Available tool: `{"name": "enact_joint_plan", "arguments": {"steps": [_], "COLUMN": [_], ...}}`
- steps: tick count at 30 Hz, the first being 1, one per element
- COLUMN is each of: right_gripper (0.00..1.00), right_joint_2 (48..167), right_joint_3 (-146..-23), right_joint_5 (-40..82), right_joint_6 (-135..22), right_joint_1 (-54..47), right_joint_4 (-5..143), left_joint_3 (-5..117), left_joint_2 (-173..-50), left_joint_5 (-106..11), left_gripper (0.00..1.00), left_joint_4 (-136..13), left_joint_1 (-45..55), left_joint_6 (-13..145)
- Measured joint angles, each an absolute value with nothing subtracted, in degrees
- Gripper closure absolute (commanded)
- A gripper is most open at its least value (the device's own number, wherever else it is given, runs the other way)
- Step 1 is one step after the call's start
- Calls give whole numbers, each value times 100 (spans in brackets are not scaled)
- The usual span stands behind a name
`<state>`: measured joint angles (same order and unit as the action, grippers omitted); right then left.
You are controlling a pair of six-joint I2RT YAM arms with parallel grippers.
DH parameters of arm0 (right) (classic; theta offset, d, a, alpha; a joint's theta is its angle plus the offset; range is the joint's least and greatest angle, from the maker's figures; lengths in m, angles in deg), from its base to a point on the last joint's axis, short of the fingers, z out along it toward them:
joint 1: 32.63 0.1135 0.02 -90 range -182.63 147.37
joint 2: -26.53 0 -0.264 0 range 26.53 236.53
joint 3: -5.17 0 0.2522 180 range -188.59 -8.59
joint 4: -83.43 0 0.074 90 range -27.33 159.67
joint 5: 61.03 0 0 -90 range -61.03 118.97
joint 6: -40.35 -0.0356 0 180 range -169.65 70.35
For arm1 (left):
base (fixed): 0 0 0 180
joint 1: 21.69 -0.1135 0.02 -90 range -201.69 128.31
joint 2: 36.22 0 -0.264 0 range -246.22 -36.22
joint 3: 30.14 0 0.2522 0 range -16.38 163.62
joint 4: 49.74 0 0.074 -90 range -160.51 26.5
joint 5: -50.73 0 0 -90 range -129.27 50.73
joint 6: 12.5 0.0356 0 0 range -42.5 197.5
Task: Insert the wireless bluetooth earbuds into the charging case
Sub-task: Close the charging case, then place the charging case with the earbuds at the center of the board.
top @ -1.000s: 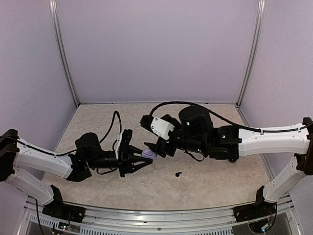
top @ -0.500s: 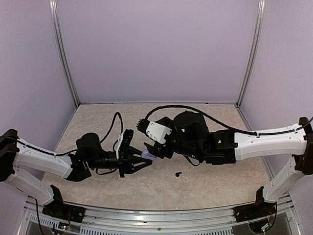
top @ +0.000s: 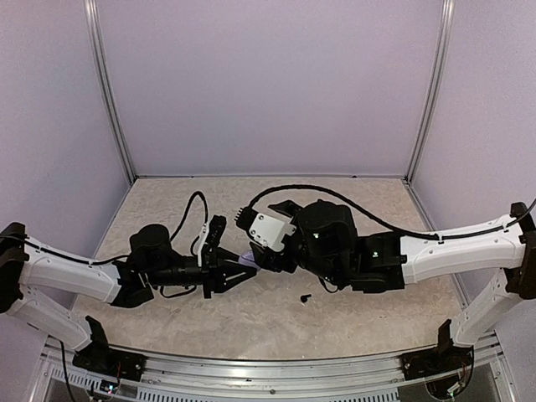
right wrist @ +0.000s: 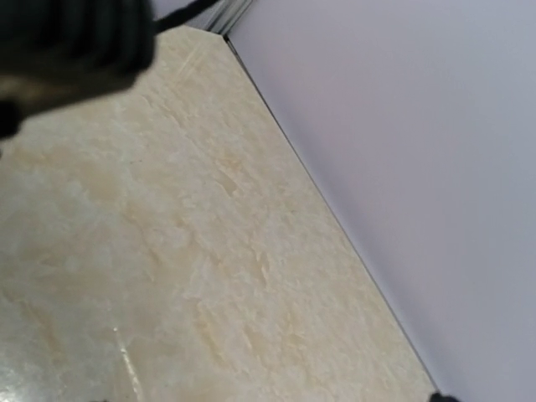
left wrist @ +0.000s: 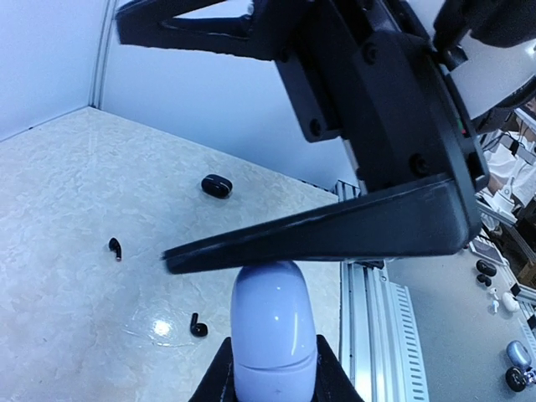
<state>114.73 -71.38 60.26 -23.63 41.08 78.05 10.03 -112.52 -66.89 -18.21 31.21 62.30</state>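
Observation:
The case should next go outward and to the left in the top view with my left gripper, then down onto bare tabletop, clear of the black earbuds, to be released there.
My left gripper (top: 241,270) is shut on a pale lavender charging case (left wrist: 272,331), its fingers (left wrist: 328,373) on both sides of it above the table. My right gripper (top: 258,260) is open; its two black fingers (left wrist: 335,234) spread wide in front of the left wrist camera, the lower one against the case's far end. Two tiny black earbuds (left wrist: 115,248) (left wrist: 198,327) lie on the table beyond the case. One black earbud (top: 305,297) shows in the top view. White earbuds show off the table, at the right edge of the left wrist view. The right wrist view shows no fingers.
A small black charging case (left wrist: 217,186) lies farther off on the beige table (top: 352,310). The metal rail of the table's near edge (left wrist: 373,335) runs beside the held case. Lilac walls (top: 268,84) enclose the back and sides.
My right arm has swung left and its open gripper has come up against the held case. My left gripper has risen slightly, still holding the case.

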Motion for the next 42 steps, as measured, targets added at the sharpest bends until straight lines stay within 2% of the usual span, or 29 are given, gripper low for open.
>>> {"name": "enact_joint_plan", "arguments": {"steps": [6, 11, 14, 18, 30, 42], "right_gripper": [12, 6, 1, 1, 1, 1], "right_joint_2": [10876, 10216, 9856, 9580, 9362, 9134], "right_joint_3": [-6928, -6661, -6471, -6218, -5868, -5866], "right_joint_5": [5433, 4859, 4655, 4550, 4714, 4404], "right_joint_6": [-2555, -2883, -3097, -3312, -3613, -4044], "right_joint_1": [3909, 3457, 3210, 3133, 3100, 2958], "right_joint_4": [7722, 7676, 7702, 7835, 8052, 7886], "left_joint_3": [1007, 1049, 1200, 1512, 2942, 4345], "left_joint_2": [-11236, -11232, -11243, -11407, -12961, -14703], "left_joint_5": [-6296, -5990, -5771, -5474, -4997, -5100], "left_gripper": [100, 91, 90, 90, 89, 89], "left_joint_4": [-1714, -1674, -1886, -2133, -3252, -4334], "left_joint_1": [2802, 2330, 2000, 1449, 7, -374], "left_joint_6": [6208, 5983, 5839, 5577, 4728, 4449]}}
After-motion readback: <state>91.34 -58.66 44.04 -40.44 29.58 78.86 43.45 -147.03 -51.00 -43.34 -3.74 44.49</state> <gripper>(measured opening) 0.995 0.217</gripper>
